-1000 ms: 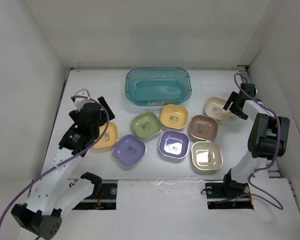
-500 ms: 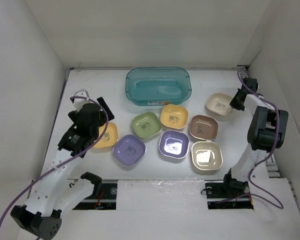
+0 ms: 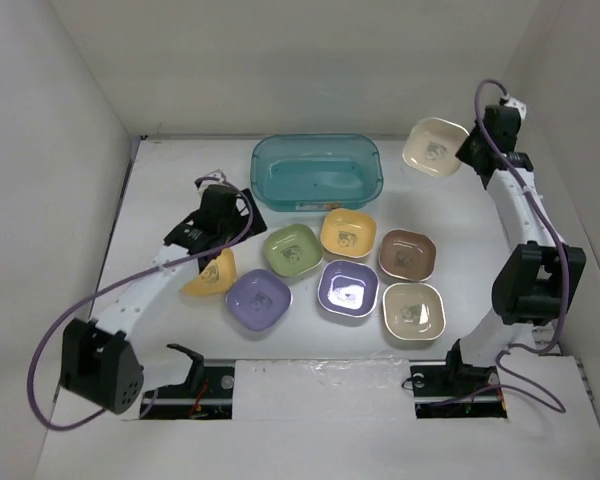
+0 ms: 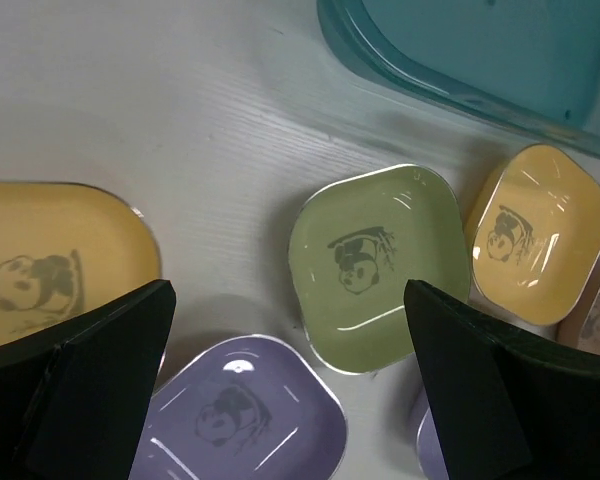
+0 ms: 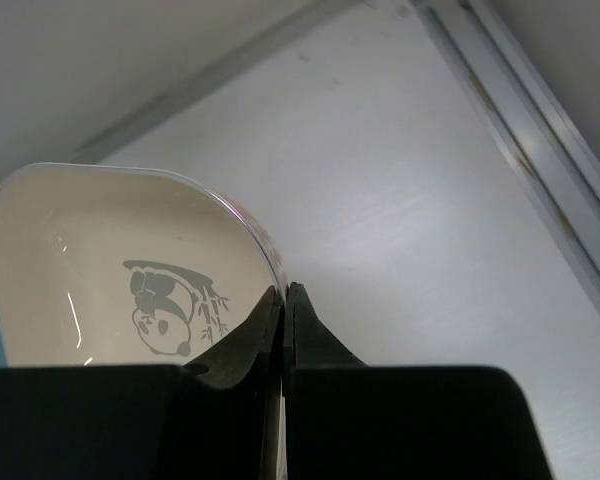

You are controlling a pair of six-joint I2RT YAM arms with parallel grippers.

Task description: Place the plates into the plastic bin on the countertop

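Observation:
The right gripper swings to the left in the top view over the teal bin [image 3: 317, 172] next, then lowers the cream plate inside, since the plate hangs beside the bin.
My right gripper [image 3: 467, 150] [image 5: 285, 295] is shut on the rim of a cream plate [image 3: 435, 146] [image 5: 120, 270], held tilted in the air at the back right, to the right of the teal plastic bin [image 3: 316, 172]. My left gripper [image 3: 223, 222] [image 4: 288, 290] hangs open above the gap between a yellow plate [image 3: 205, 275] [image 4: 50, 260], the green plate [image 3: 292, 250] [image 4: 375, 255] and a purple plate [image 3: 258, 299] [image 4: 240, 420], touching none. On the countertop [image 3: 170, 190] also lie a second yellow plate [image 3: 348, 233], a second purple plate [image 3: 348, 289], the brown plate [image 3: 408, 254] and another cream plate [image 3: 414, 312].
White walls [image 3: 60, 150] close in the countertop on three sides. A metal rail [image 5: 540, 150] runs along the right wall's foot. The bin's near wall [image 4: 480, 70] stands just behind the row of plates.
My right gripper has shut on the cream plate's rim and lifted it up and back toward the bin's right end. My left arm has swung right and forward over the plates.

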